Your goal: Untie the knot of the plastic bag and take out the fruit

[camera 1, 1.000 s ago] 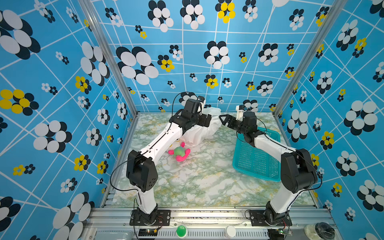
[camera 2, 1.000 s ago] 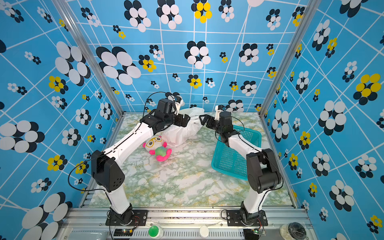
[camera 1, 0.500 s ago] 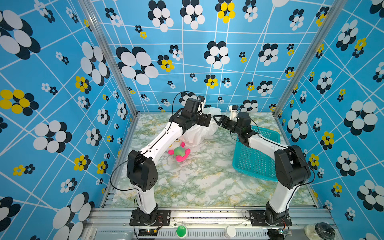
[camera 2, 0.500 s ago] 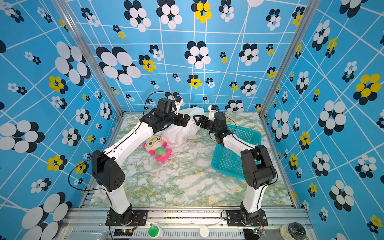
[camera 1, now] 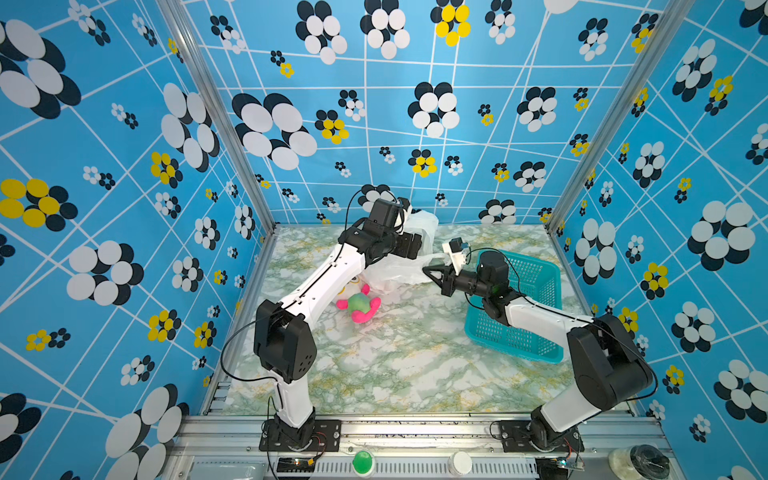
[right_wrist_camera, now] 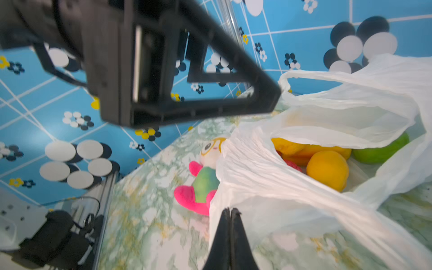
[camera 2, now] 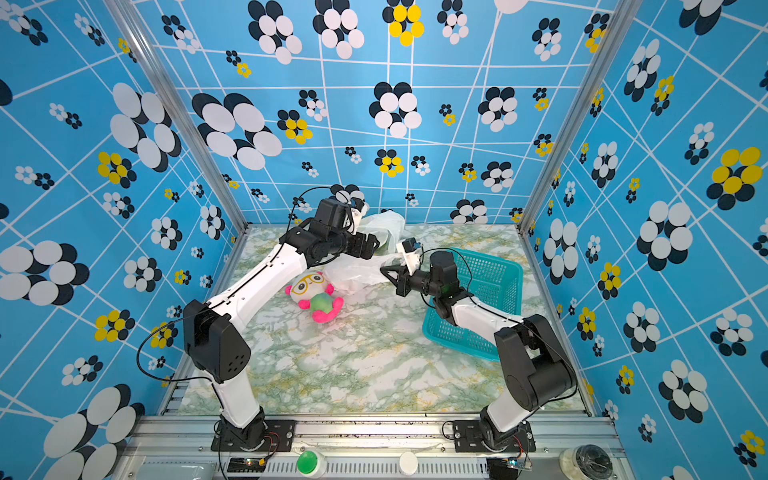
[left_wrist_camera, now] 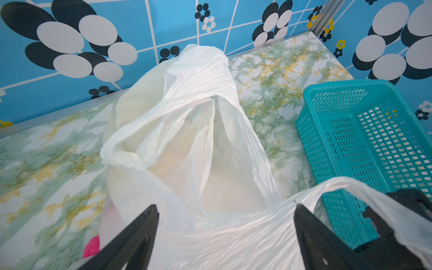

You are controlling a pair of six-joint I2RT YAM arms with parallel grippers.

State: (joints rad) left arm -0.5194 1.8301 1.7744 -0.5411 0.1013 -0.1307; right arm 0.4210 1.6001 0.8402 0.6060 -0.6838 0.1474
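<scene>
My left gripper lowers next into the bag's opening onto the inner fold of film, which lies below it and stands up as a fold to pinch.
The plastic bag lies crumpled and open-mouthed at the back of the table. No knot shows in any view. In the right wrist view the fruit lies inside the bag: an orange round one, a green one and yellow pieces. My left gripper hovers over the bag with its jaws wide apart and plastic lying between them. My right gripper is shut, its tips pinched on the bag's near rim.
A pink, green and white plush toy lies against the bag's front left side. A teal basket stands tilted at the right, under my right arm. Patterned walls close in the back and sides.
My right gripper has gone from open to shut at the bag's right edge and has moved towards the front, drawing the rim with it. My left gripper has stayed over the bag, open.
</scene>
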